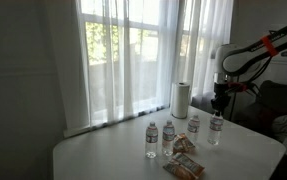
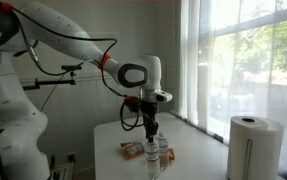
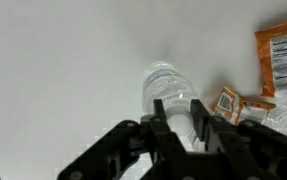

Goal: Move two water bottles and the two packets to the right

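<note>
The tabletop on the paper-towel-roll side is bare and away from the other bottles, so the robot's gripper should next carry this bottle there, set it down and let go of its cap.
Several small clear water bottles with white caps stand on the white table. My gripper hangs over the rightmost bottle, shut on its neck just below the cap. In the wrist view my gripper has a finger on each side of that bottle. Other bottles stand to its left. Two orange-brown packets lie in front of the bottles. The packets also show in the wrist view. In an exterior view my gripper is above the bottle group, next to a packet.
A tall white paper-towel roll stands behind the bottles near the curtained window and also shows in an exterior view. A dark sofa stands beyond the table's right edge. Another bottle lies at the right of the wrist view.
</note>
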Tool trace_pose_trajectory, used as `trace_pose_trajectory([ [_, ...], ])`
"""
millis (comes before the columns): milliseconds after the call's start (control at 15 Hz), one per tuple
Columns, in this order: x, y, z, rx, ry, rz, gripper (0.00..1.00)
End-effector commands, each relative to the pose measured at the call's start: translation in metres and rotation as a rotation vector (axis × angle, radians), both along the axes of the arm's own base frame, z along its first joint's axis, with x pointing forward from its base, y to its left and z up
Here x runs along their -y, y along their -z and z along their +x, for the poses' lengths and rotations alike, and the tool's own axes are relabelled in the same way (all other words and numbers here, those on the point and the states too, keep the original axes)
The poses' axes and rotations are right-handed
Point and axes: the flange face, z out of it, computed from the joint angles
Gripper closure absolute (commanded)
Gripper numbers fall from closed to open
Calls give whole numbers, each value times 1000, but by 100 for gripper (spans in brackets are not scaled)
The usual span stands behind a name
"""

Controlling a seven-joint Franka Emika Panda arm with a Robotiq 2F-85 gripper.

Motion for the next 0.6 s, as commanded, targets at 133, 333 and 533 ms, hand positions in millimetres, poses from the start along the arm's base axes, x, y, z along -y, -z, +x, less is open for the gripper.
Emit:
trace_pose_trajectory([
  [133,19,-1,-3,2,31,5,69],
  [333,19,-1,-3,2,31,4,69],
  [533,19,-1,-3,2,30,4,69],
])
